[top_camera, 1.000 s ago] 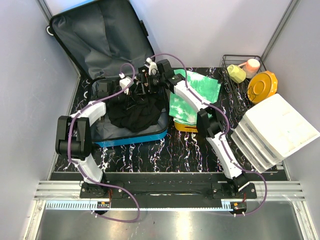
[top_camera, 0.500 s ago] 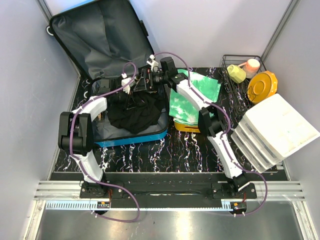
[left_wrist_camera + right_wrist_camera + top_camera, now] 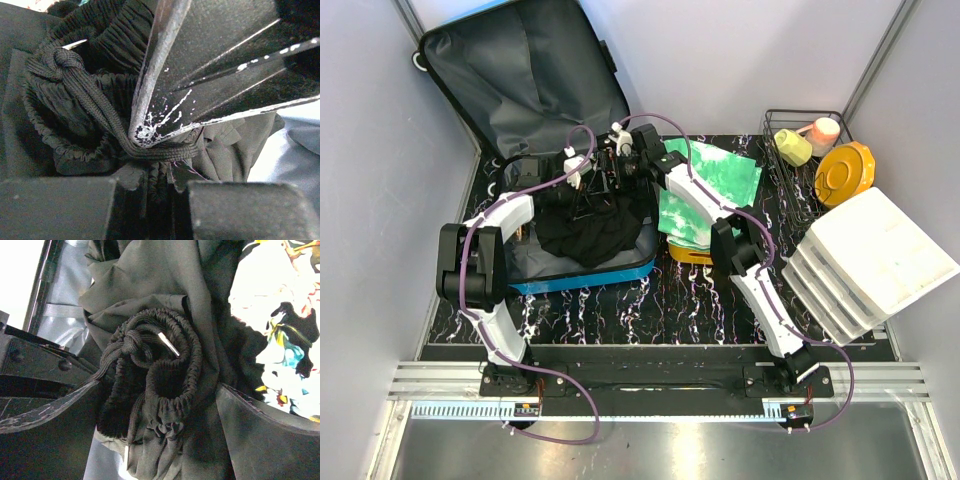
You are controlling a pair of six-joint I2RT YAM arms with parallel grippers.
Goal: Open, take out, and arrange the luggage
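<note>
The gathered waistband gets held next as my right gripper stays in place and closes its fingers, which already straddle this bunched cloth on both sides.
The luggage [image 3: 525,75], a blue hard-shell suitcase, lies open with its grey-lined lid leaning on the back wall. Its base [image 3: 590,272] holds a crumpled black garment [image 3: 588,230]. My left gripper [image 3: 582,176] [image 3: 157,187] is shut on a gathered fold of this garment, just below its drawstring [image 3: 95,107]. My right gripper [image 3: 616,166] [image 3: 160,425] stands open right beside it. Its fingers [image 3: 272,432] straddle the bunched elastic waistband [image 3: 172,377] without pinching it. One right finger [image 3: 215,65] fills the top of the left wrist view.
A green-and-white cloth [image 3: 712,185] lies to the right of the suitcase, over a yellow object [image 3: 688,256]. A wire basket [image 3: 772,125] at back right holds cups. An orange round lid [image 3: 845,172] and a white drawer unit [image 3: 870,260] stand at right.
My right gripper has edged left and down, closer to the left gripper over the garment. The left arm's elbow has shifted slightly; its grip is unchanged.
</note>
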